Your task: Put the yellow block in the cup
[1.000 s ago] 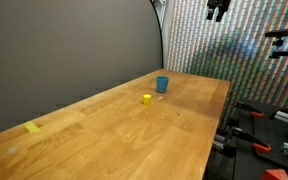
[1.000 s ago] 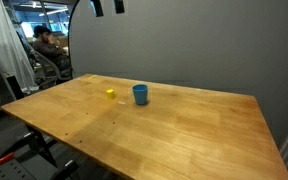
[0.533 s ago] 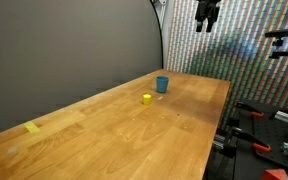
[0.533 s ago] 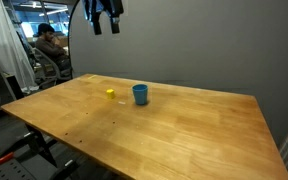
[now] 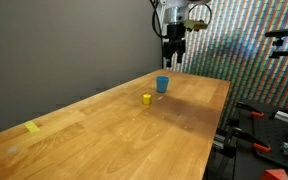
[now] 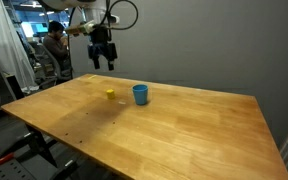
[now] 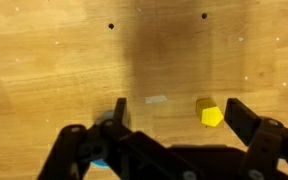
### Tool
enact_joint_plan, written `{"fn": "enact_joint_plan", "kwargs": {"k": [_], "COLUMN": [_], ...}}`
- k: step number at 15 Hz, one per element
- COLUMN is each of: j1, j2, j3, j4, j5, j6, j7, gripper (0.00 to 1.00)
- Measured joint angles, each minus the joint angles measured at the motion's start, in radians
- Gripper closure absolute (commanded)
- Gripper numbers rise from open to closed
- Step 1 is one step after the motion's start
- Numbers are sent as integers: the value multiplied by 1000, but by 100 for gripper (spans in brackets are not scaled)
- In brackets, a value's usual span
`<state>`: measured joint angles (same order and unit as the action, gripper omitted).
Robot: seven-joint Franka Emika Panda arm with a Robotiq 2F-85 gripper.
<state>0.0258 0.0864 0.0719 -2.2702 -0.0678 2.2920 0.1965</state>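
Note:
Next, my gripper first lowers while shifting to the right in the wrist view, to straddle the yellow block (image 5: 147, 99).
The yellow block (image 5: 147, 99) is a tiny five-sided prism on the wooden table, seen in both exterior views. The blue cup (image 5: 162, 85) stands upright just beside it (image 6: 140, 94). My gripper (image 5: 174, 57) hangs open and empty well above the table near both things (image 6: 103, 63). In the wrist view the block (image 7: 212, 115) lies on the wood between my spread fingers, nearer the right finger (image 7: 246, 120). My gripper (image 7: 180, 118) is open there. A sliver of the cup (image 7: 101, 160) shows at the lower left, mostly hidden by the gripper body.
A flat yellow tape patch (image 5: 32, 127) lies far down the table (image 5: 114, 140). A grey wall runs behind it. Clamps and stands (image 5: 259, 135) are off the table's end. A person (image 6: 52, 45) sits in the background.
The arm has come down from the top of both exterior views, and the gripper now hangs over the block and cup. Block and cup have not moved.

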Motion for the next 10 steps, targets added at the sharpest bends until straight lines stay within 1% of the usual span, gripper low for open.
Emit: {"fn": "enact_joint_plan", "kwargs": {"k": [3,6,10], "j1": [5,18,44], "j2": [171,319,466], "j3": [-4,-14,-19], "j4": [96,209,350], "j5": [0,1,17], "j6": [39,52,51], "j7": [31,48,57], "gripper": [0,0,0]}}
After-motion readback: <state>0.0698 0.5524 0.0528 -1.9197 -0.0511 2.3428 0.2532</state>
